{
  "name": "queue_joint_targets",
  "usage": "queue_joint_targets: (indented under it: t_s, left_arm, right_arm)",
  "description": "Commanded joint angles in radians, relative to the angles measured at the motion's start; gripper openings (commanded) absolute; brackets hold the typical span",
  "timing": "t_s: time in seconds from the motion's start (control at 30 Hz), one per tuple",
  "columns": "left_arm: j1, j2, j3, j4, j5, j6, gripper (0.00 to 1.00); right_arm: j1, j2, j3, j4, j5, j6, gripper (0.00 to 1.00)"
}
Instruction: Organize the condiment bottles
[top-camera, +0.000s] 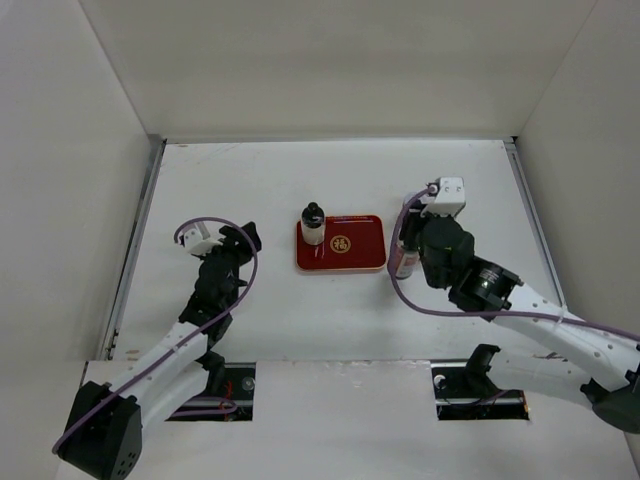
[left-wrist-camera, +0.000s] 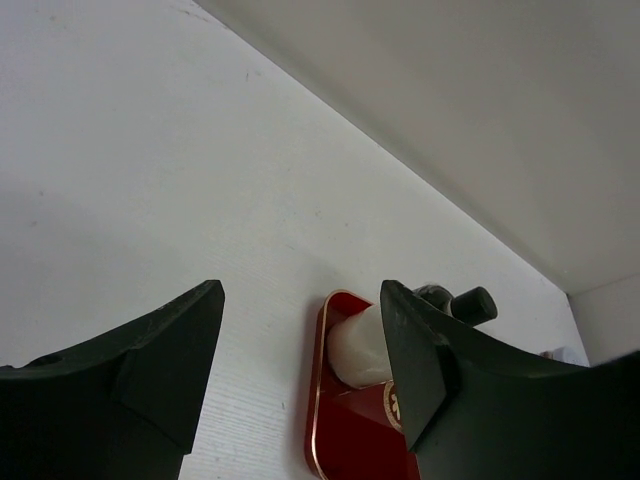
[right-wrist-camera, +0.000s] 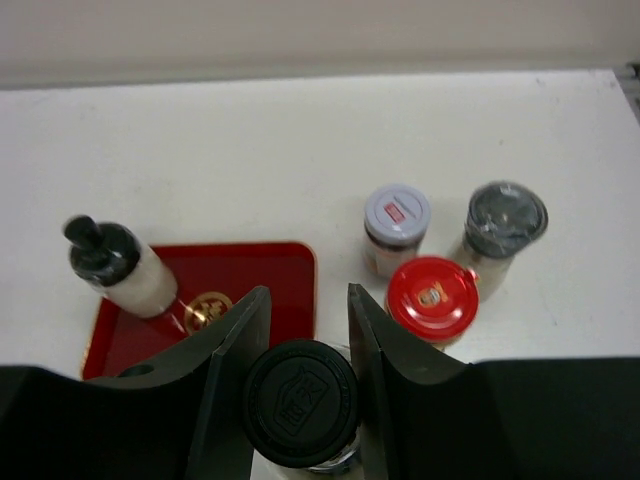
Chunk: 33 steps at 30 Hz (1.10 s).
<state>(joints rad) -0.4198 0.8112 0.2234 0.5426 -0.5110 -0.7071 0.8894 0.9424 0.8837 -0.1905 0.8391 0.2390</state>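
My right gripper is going to carry the tall bottle (right-wrist-camera: 300, 402) next, to the left in the top view, to the tray's middle. It will let go of the bottle's cap there, because that spot is bare.
A short white bottle with a black cap (top-camera: 313, 225) stands in the left end of the red tray (top-camera: 358, 247); it also shows in the right wrist view (right-wrist-camera: 120, 265) and the left wrist view (left-wrist-camera: 362, 343). My right gripper (right-wrist-camera: 308, 292) is shut on the tall black-capped bottle (right-wrist-camera: 300, 402), just right of the tray (right-wrist-camera: 270, 275). Beyond it stand the red-lidded jar (right-wrist-camera: 432, 297), the white-lidded jar (right-wrist-camera: 396, 215) and the grey-lidded shaker (right-wrist-camera: 505, 215), close together on the table. My left gripper (top-camera: 245, 238) is open and empty, left of the tray.
The right arm (top-camera: 470, 275) covers the jars in the top view. White walls close the table on the left, back and right. The tray's gold emblem (top-camera: 341, 243) marks its bare middle.
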Motion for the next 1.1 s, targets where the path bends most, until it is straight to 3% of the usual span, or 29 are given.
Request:
queue_joint_targets:
  t_s: [0.0,0.27,0.5,1.07]
  left_arm:
    - [-0.004,-0.02,-0.01,0.034,0.008,-0.006,0.62]
    - [-0.004,0.023,-0.009,0.052,0.005,-0.008,0.64]
    - [0.0,0.022,-0.019,0.069,0.012,-0.011,0.66]
    - [-0.003,0.039,-0.021,0.085,0.016,-0.012,0.68]
  right_arm:
    - [0.026,0.036,0.135,0.27,0.031,-0.087,0.2]
    - [-0.033,0.332,0.273,0.502,-0.155,-0.13,0.2]
    - [-0.073,0.551,0.374,0.583,-0.21,-0.133,0.2]
    - [-0.114,0.756,0.466,0.631,-0.25,-0.109,0.2]
